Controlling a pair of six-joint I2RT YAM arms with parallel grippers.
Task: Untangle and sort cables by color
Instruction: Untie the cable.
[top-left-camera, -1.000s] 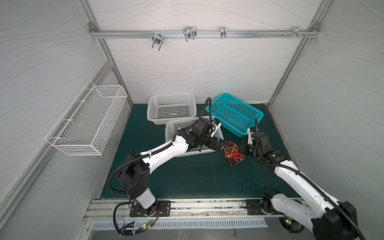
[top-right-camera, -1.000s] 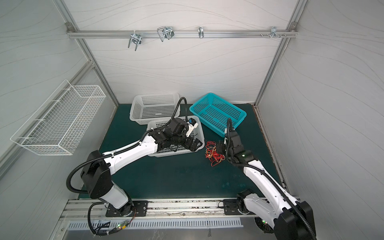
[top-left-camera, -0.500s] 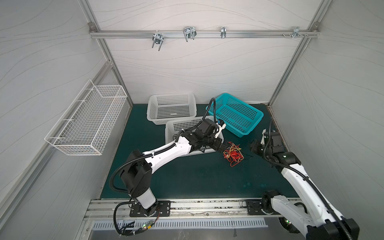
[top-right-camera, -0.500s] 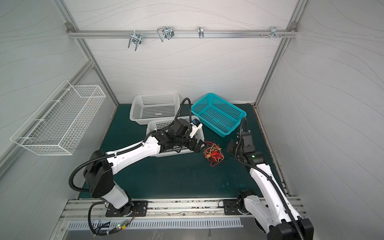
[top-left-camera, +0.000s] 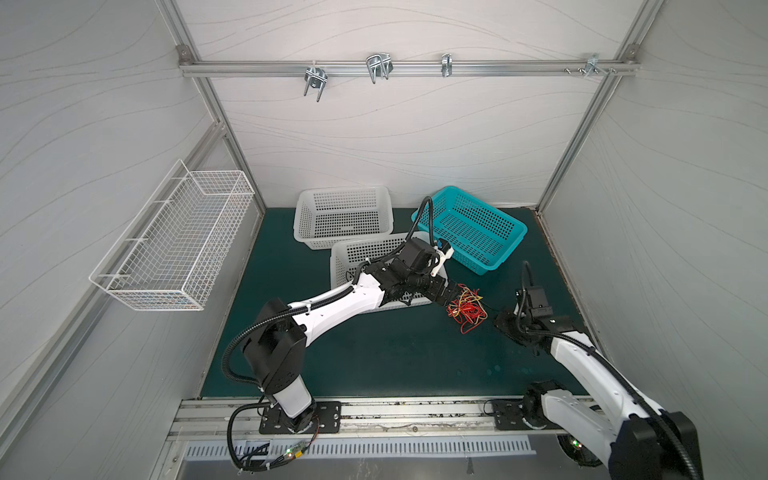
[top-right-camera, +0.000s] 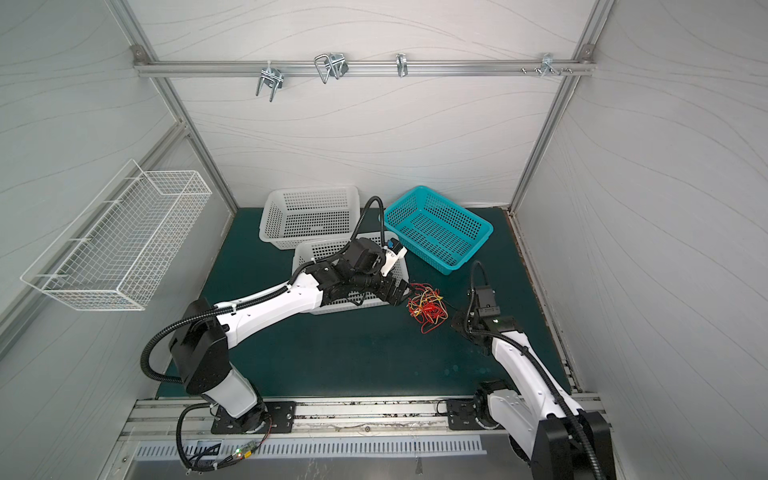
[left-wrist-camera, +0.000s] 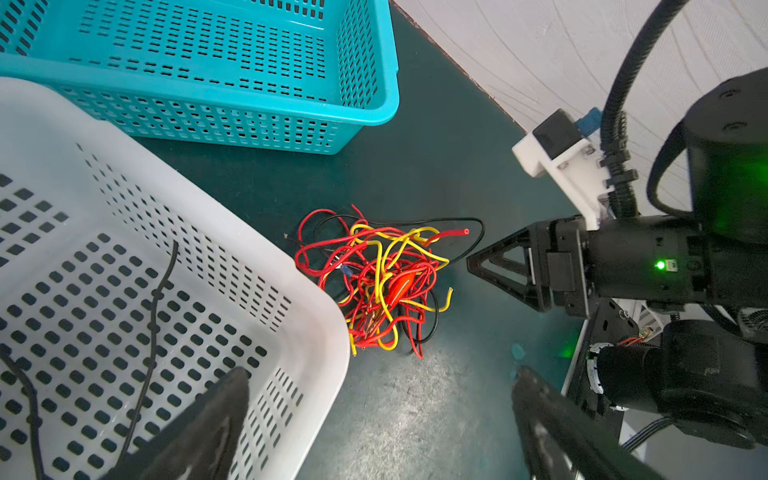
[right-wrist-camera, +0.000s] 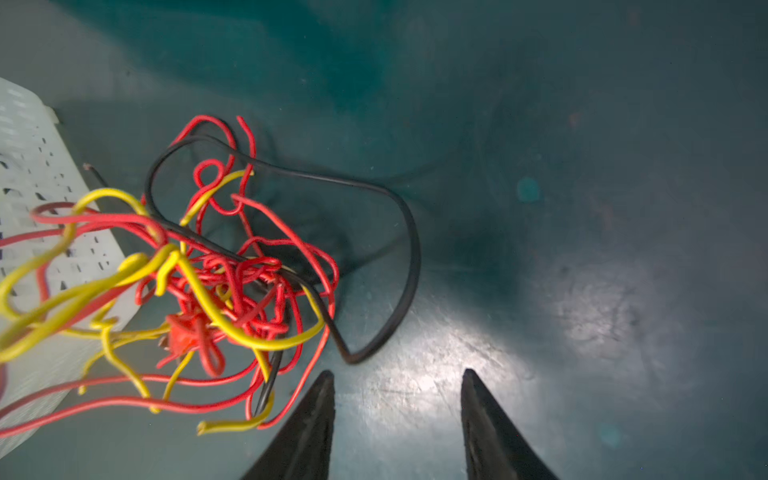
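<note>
The free bend of the black loop is clear of the red and yellow wires. My right gripper will next move outward over the mat and onto that bend.
The cables (top-left-camera: 466, 308) lie as one tangle of red, yellow and black wires on the green mat, beside the near white basket's corner; both top views show them (top-right-camera: 428, 306). Two lengths of thin black cable (left-wrist-camera: 153, 291) lie inside that basket. My left gripper (top-left-camera: 451, 293) hangs open at the tangle's left edge, and in the left wrist view its jaws (left-wrist-camera: 378, 374) stand wide apart, short of the pile (left-wrist-camera: 374, 282). Just right of the tangle, low over the mat, my right gripper (top-left-camera: 500, 322) is open with bare mat between its fingertips (right-wrist-camera: 397, 374); a black loop (right-wrist-camera: 390, 266) lies ahead of them.
The near white basket (top-left-camera: 337, 266) sits under my left forearm. A second white basket (top-left-camera: 345, 192) stands behind it and a teal basket (top-left-camera: 486, 208) at the back right. A wire basket (top-left-camera: 174, 237) hangs on the left wall.
My right gripper has drawn back from the tangle to the right, then come down low beside it. The left gripper has moved slightly right, up to the tangle's edge.
</note>
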